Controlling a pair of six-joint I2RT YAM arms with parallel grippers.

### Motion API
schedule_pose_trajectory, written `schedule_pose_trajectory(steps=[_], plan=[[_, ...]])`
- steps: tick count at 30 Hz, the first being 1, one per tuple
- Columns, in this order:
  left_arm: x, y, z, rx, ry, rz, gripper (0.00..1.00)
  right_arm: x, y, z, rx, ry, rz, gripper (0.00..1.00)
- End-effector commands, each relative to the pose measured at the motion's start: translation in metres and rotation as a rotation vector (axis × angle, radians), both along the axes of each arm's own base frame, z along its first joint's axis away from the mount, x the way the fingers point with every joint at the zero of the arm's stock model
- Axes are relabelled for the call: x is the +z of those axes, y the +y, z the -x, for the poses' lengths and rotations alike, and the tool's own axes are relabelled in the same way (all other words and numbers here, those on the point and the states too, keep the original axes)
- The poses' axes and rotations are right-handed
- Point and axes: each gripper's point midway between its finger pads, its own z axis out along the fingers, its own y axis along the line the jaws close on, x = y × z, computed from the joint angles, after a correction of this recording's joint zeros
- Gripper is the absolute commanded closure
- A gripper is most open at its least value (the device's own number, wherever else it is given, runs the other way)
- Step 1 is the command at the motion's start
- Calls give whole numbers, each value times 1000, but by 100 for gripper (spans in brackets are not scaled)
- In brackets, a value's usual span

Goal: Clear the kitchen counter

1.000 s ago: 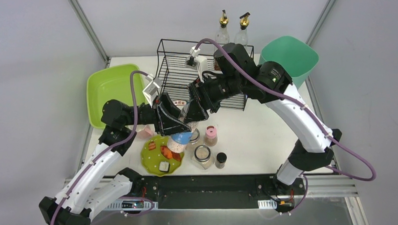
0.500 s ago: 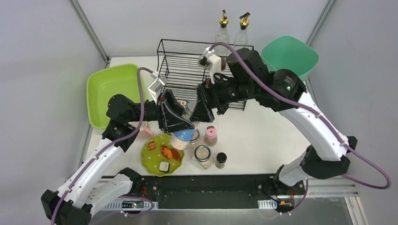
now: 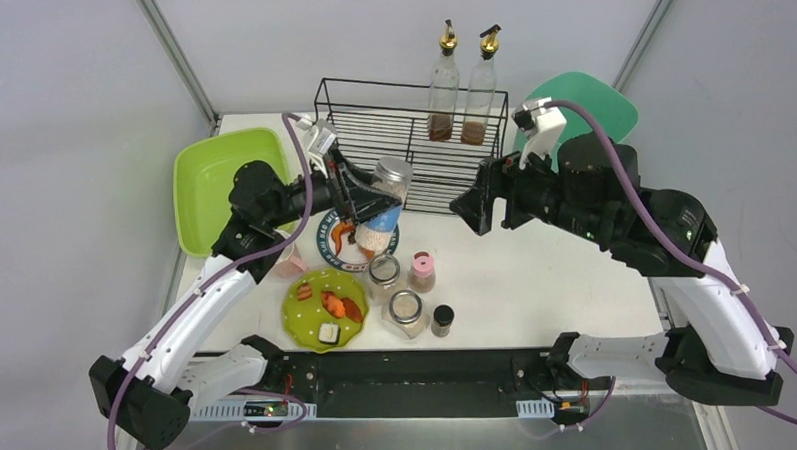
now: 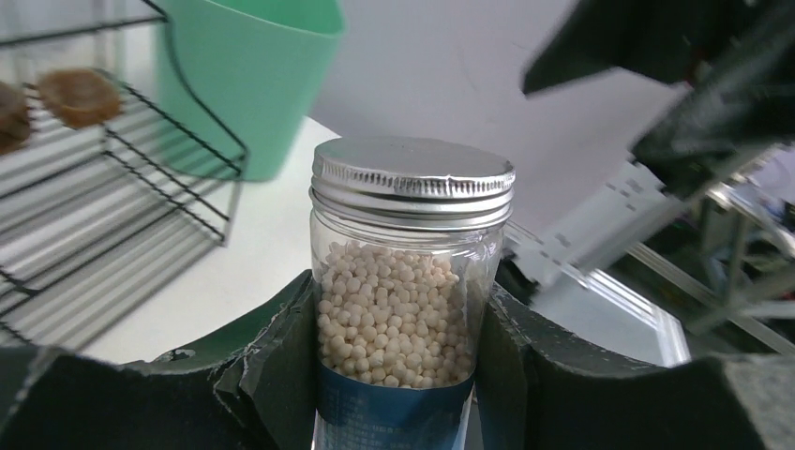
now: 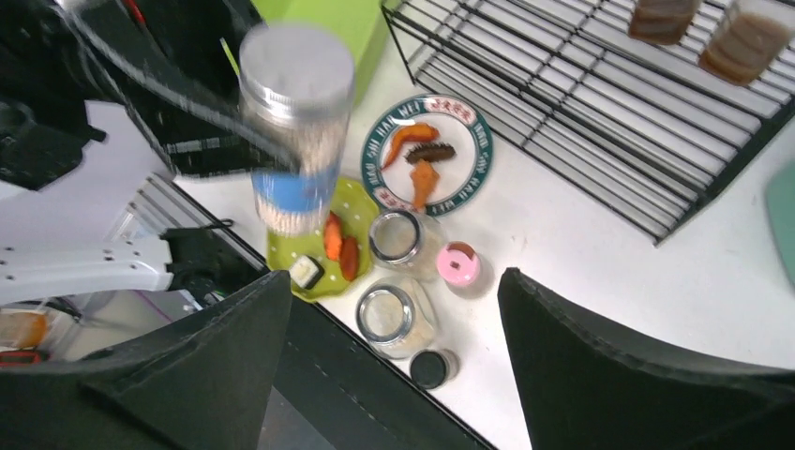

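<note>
My left gripper will next swing outward over the rack and lower the jar to let it go beside the bottles, where there is a bare spot outward of the gripper.
My left gripper is shut on a glass jar of white beads with a blue label and a metal lid. It holds the jar above the white kitchen counter, just in front of the black wire rack. In the left wrist view the jar sits upright between both pads of the left gripper. My right gripper is open and empty, to the right of the jar and apart from it. The right wrist view shows that gripper high above the counter, with the jar blurred at upper left.
On the counter stand a blue-rimmed plate with food, a green plate with food, two lidded jars, a pink-lidded shaker, a black-lidded shaker and a pink cup. A lime-green tub is at left, a teal bin at back right, two bottles in the rack.
My left gripper has carried the bead jar back toward the rack. My right gripper has drawn away from the jar to the right.
</note>
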Motion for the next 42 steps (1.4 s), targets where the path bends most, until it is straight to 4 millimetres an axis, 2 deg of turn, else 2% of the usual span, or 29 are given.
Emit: schedule_pose_trajectory(steps=[1, 8, 10, 15, 21, 27, 32, 36, 42], plan=[[40, 9, -61, 269, -219, 34, 65, -14, -12, -11, -102, -14, -6, 16], [57, 19, -153, 605, -427, 67, 74, -37, -23, -3, -110, -1, -11, 15], [58, 18, -185, 676, -461, 30, 76, -43, -24, 0, -103, 9, -15, 15], [74, 17, -241, 793, -557, 46, 80, -57, -24, 8, -78, 37, -17, 15], [83, 16, -293, 874, -617, 62, 81, -69, -27, 14, -55, 48, -3, 15], [87, 12, -326, 907, -647, 104, 85, -82, -26, 11, -47, 38, 40, 14], [75, 9, -345, 922, -657, 111, 85, -87, -25, 6, -49, 23, 74, 13], [64, 10, -351, 942, -656, 120, 85, -92, -24, 2, -52, 7, 79, 12], [51, 11, -349, 945, -664, 134, 85, -103, -20, -1, -50, 15, 107, 11]])
